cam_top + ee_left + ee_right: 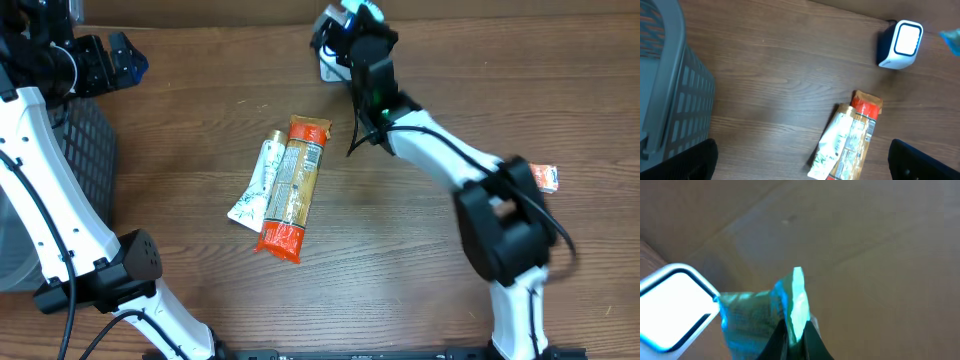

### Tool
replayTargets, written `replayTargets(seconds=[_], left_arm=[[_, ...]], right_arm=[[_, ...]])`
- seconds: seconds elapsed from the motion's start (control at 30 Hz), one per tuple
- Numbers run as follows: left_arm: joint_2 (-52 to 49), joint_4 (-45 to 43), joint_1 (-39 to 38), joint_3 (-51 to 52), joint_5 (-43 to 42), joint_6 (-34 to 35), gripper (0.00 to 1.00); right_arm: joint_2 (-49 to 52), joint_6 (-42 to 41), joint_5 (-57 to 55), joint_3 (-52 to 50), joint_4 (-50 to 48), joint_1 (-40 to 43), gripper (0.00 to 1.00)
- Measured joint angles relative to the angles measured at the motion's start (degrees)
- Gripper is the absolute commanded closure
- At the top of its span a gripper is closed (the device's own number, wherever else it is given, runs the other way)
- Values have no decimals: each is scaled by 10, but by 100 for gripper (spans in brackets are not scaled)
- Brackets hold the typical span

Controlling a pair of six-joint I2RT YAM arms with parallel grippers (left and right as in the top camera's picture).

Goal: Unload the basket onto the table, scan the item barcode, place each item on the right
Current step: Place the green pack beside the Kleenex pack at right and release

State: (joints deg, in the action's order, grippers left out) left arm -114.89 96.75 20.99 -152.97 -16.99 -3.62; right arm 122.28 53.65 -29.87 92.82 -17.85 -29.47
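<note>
My right gripper swings back from the scanner (330,68) next, moves down beside the small orange packet, where bare tabletop shows, and releases the teal-blue packet.
My right gripper (795,330) is shut on the edge of a teal-blue crinkled packet (752,317), which hangs right beside the white-faced barcode scanner (670,305). Overhead, that gripper (352,22) is at the table's far edge, just above the scanner (330,68), and the arm hides most of the packet. The packet's blue corner (952,40) shows at the right edge of the left wrist view, next to the scanner (902,44). My left gripper (125,58) stands open and empty at the far left, over the basket's corner.
A long orange-ended packet (292,190) and a white-and-green tube (256,185) lie side by side mid-table. A small orange packet (545,178) lies at the right. A grey slatted basket (85,150) stands at the left edge. A cardboard wall backs the table.
</note>
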Motion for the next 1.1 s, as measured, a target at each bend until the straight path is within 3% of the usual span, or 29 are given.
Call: replayTargets(seconds=[0.1,0.27,0.43,0.53,0.73,1.03,1.07,1.1], left_arm=[[0,0,0,0,0,0,1],[0,0,0,0,0,0,1],[0,0,0,0,0,0,0],[0,-1,0,0,0,0,0],[0,0,0,0,0,0,1],[0,0,0,0,0,0,1],[0,0,0,0,0,0,1],[0,-1,0,0,0,0,0]], right_arm=[[-87,-134,-9,3,149,-15,97],[-231,-440,27,10,412,-8,96],[-292,-671,123,15,614,92,96],[-287,-755,175,9,683,169,96],[-273,-821,231,-78,683,297,96],[-236,-748,250,-221,522,402,96],[-229,-742,250,-226,519,410,91],[-222,-735,250,-231,519,416,77]])
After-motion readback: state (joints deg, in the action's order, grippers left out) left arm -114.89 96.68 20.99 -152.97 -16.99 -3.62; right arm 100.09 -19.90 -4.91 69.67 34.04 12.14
